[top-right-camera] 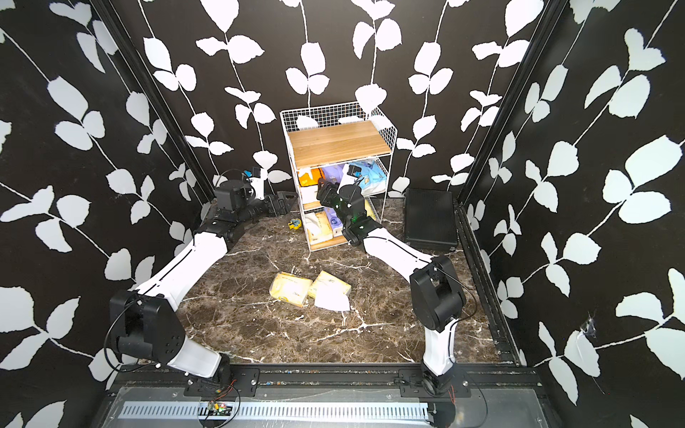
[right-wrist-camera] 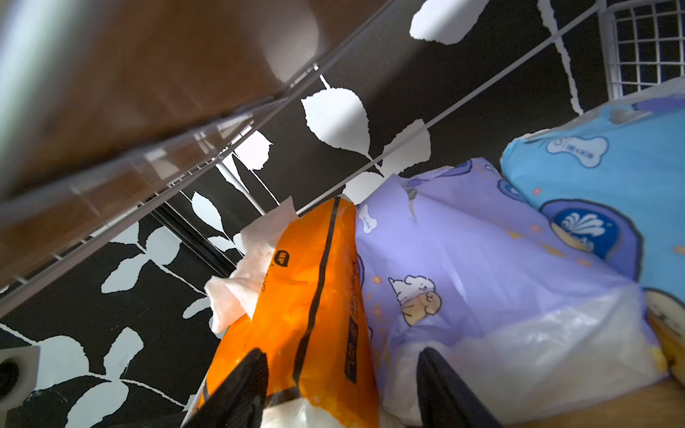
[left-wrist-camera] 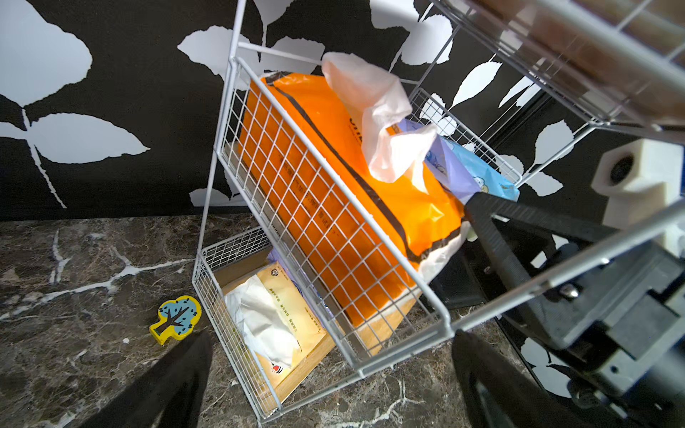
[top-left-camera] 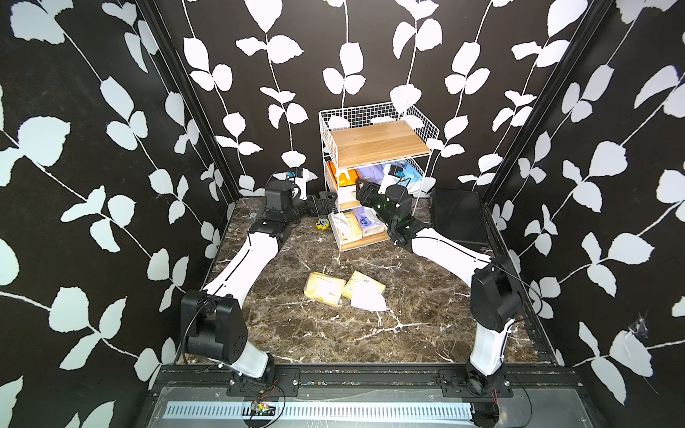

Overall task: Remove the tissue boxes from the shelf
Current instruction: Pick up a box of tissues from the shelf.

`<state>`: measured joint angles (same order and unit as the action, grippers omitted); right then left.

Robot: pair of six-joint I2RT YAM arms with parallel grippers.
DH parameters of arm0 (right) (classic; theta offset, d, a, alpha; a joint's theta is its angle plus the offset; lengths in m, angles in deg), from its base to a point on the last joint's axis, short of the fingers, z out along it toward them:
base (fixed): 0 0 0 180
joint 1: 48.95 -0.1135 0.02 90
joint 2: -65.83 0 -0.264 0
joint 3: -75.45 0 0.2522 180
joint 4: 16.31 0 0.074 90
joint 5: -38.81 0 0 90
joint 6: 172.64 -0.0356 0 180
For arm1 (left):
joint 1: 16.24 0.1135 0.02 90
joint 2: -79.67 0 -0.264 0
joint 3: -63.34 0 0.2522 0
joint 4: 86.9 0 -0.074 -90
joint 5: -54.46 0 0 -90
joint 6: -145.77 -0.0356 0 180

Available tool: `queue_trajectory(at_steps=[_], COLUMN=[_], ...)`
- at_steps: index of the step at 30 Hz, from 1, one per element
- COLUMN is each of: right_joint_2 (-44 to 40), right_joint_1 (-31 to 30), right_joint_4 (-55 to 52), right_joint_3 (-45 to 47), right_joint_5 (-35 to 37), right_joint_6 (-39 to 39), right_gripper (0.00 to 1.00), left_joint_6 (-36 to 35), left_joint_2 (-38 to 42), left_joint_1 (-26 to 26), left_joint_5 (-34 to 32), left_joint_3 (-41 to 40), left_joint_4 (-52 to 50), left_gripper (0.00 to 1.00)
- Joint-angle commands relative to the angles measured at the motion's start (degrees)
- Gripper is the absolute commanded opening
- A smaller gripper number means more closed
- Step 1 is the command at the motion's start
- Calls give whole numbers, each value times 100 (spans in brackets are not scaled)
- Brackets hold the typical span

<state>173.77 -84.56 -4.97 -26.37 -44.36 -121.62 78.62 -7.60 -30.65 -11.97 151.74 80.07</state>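
Observation:
The right gripper lowers slightly and closes its open fingers next. The wrapper fold at the orange tissue box's near end lies just below it, between those fingers.
The white wire shelf stands at the back of the table. Its middle board holds an orange-and-white tissue box, a lilac pack and a light blue pack. On the bottom board lie a pale yellow pack and a lilac one. Two pale yellow packs lie on the table in front. My right gripper reaches into the middle level, open, its jaws either side of the orange box's near end. Open and holding nothing, my left gripper sits at the shelf's left front corner.
A flat black ribbed case lies to the right of the shelf. A small yellow-blue tree piece sits on the marble by the shelf's left foot. A loose white tissue lies against one of the front packs. Patterned walls close in on three sides.

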Motion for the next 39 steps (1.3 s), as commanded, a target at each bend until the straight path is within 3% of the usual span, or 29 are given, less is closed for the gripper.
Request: queue_trajectory(at_steps=[1,16,21,27,35,39], right_joint_2=[-51,344,300,102,-372,-617], right_joint_1=[-2,-59,-128,-136,-139,-130], right_joint_4=[117,3,-25,-147,-493,-694], right_joint_3=[-237,-423,-372,-327,-92,62], right_joint_5=[-113,-373,-321,-421,-551,-549], right_joint_6=[101,-6,34,44,122,230], right_gripper=[65,56,44,16,0,0], left_joint_6=[-97,-119,-123,-144,-189,-226], left_joint_2=[192,219,244,262,267,270], left_joint_1=[-5,-7,-2,-4,-6,-4], left_joint_5=[67,129,121,107,70,41], left_joint_3=[-54,-55,-54,-61,-47,-40], left_joint_4=[80,95,90,82,50,15], left_gripper=[99,99,99,99,99,99])
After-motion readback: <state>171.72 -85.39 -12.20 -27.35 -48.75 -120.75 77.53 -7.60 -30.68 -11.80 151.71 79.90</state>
